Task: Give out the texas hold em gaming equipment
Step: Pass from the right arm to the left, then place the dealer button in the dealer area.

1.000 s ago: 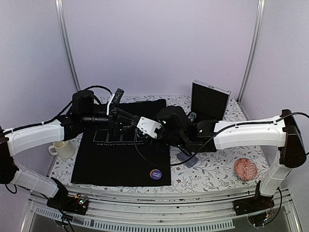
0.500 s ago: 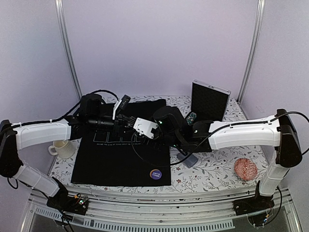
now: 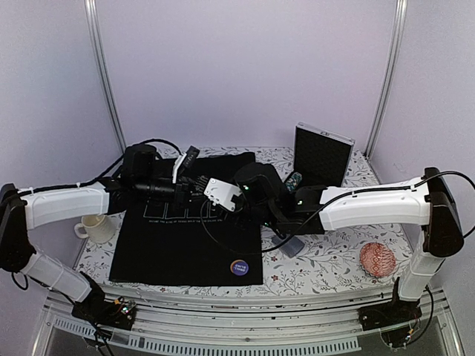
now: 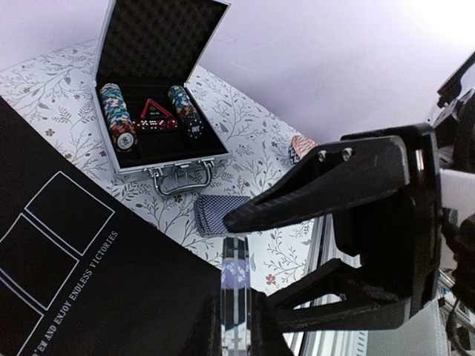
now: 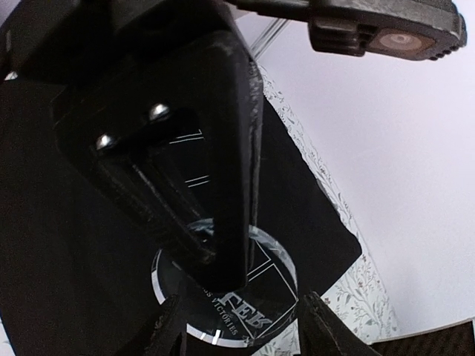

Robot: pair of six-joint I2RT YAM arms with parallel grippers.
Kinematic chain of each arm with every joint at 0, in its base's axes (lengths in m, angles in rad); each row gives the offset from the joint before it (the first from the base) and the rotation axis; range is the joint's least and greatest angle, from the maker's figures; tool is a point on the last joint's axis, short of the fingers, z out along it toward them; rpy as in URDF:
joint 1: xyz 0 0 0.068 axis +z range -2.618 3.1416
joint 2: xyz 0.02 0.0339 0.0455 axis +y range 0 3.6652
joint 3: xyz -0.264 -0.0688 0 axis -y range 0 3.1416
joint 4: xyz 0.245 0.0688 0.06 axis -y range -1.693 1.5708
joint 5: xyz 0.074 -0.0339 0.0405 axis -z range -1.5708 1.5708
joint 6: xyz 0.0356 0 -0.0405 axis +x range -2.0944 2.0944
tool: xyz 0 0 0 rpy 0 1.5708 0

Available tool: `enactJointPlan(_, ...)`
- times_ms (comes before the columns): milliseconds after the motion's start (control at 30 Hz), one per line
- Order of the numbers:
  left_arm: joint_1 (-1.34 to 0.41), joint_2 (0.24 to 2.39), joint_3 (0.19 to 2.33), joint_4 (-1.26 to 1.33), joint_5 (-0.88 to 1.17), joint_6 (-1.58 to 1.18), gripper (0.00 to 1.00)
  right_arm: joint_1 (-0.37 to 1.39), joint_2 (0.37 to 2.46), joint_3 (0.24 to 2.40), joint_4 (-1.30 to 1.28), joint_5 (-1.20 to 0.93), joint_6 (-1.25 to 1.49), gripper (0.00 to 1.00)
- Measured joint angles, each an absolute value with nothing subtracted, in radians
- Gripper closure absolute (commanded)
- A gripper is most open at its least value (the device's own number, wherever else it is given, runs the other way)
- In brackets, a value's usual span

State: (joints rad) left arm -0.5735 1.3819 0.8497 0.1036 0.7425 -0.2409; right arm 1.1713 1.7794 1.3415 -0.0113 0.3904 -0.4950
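The disc should be released on the mat's bare far strip (image 3: 206,167) next. That strip is below and outward of my left gripper's fingers, so my left gripper will move outward and down.
My two grippers meet in mid-air over the black mat (image 3: 185,248). Between them is a clear round button disc (image 5: 256,315) with white lettering. My right gripper (image 5: 241,330) holds it across its width, one finger at each rim. My left gripper (image 4: 236,330) is shut on it edge-on; the disc (image 4: 236,293) shows as a thin glassy strip between its fingers. The left fingers (image 5: 215,148) reach down onto the disc's face. A purple button (image 3: 238,266) lies on the mat's near edge. A blue-backed deck of cards (image 4: 223,215) lies on the floral cloth. Chip stacks (image 4: 119,122) sit in the open case (image 4: 167,165).
The open aluminium case (image 3: 321,154) stands at the back right. A cream mug (image 3: 95,228) sits left of the mat. A red patterned disc (image 3: 377,259) lies at the right near the right arm's base. The card deck (image 3: 288,245) lies under the right forearm.
The left arm moved right to meet the right gripper and its jaws closed on the disc. The right gripper shifted slightly left and narrowed a little.
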Motion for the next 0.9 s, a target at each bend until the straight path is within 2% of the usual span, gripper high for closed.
enactJointPlan(233, -0.434, 1.422, 0.850, 0.172, 0.653, -0.397, 1.00, 1.121, 1.737, 1.298, 0.001, 0.366, -0.449, 0.30)
enactJointPlan(467, -0.260, 1.633, 0.884, 0.300, 0.490, -0.595, 1.00, 0.967, 1.649, 1.274, 0.001, 0.238, -0.303, 0.25)
enactJointPlan(800, -0.195, 2.152, 1.417, 0.314, 0.374, -0.731, 1.00, 0.904, 1.645, 1.243, -0.012, 0.169, -0.184, 0.24)
enactJointPlan(900, -0.195, 2.244, 1.511, 0.286, 0.368, -0.755, 1.00, 0.904, 1.645, 1.235, -0.020, 0.167, -0.174, 0.24)
